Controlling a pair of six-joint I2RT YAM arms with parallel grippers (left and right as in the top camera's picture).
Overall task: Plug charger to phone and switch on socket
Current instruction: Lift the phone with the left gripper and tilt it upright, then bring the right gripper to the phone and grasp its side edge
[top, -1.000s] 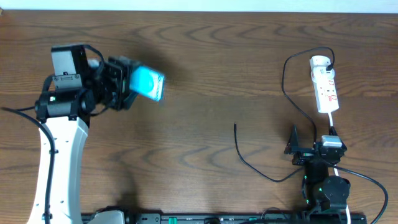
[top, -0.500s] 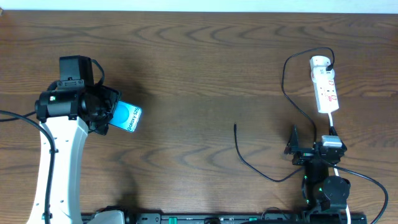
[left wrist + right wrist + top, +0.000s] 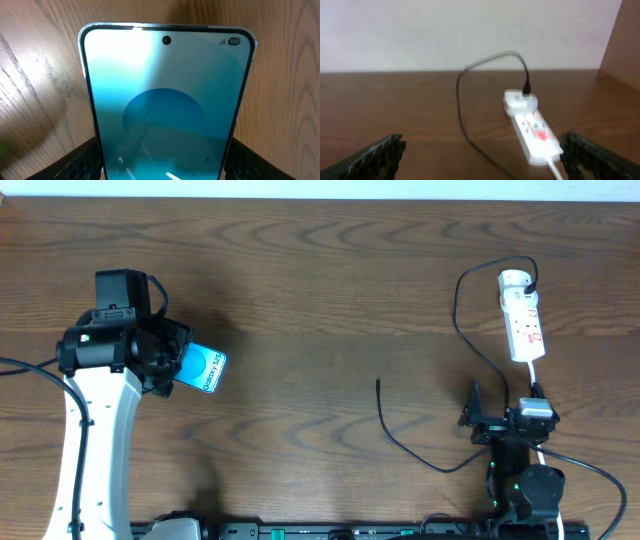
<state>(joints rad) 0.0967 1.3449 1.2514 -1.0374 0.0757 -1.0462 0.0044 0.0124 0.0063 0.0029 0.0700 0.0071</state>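
I need to move my right gripper across the table next and turn it to close on the phone's exposed end point(image 3: 214, 371), because that end is to the gripper's left in the overhead view.
My left gripper point(image 3: 172, 367) is shut on the phone point(image 3: 202, 368), whose blue-cyan screen faces up at the table's left. In the left wrist view the phone point(image 3: 167, 100) fills the frame with a finger on each side of it point(image 3: 165, 167). The charger, a thin black cable point(image 3: 458, 310), runs from its plug in the socket's far end to a free tip point(image 3: 378, 383) at mid-table. The socket point(image 3: 522, 316) is a white power strip at the right; it also shows in the right wrist view point(image 3: 532, 131). My right gripper point(image 3: 484, 412) is open and empty, just in front of the socket.
A white cord point(image 3: 532, 377) leaves the socket's near end toward the right arm. The charger cable loops along the table under the right gripper. A pale wall point(image 3: 470, 30) stands behind the table's far edge.
The left gripper swung the phone down and to the left, from a raised tilted pose to a lower one still well above the table. Since half a second ago it has barely moved. The right arm is just starting to move.
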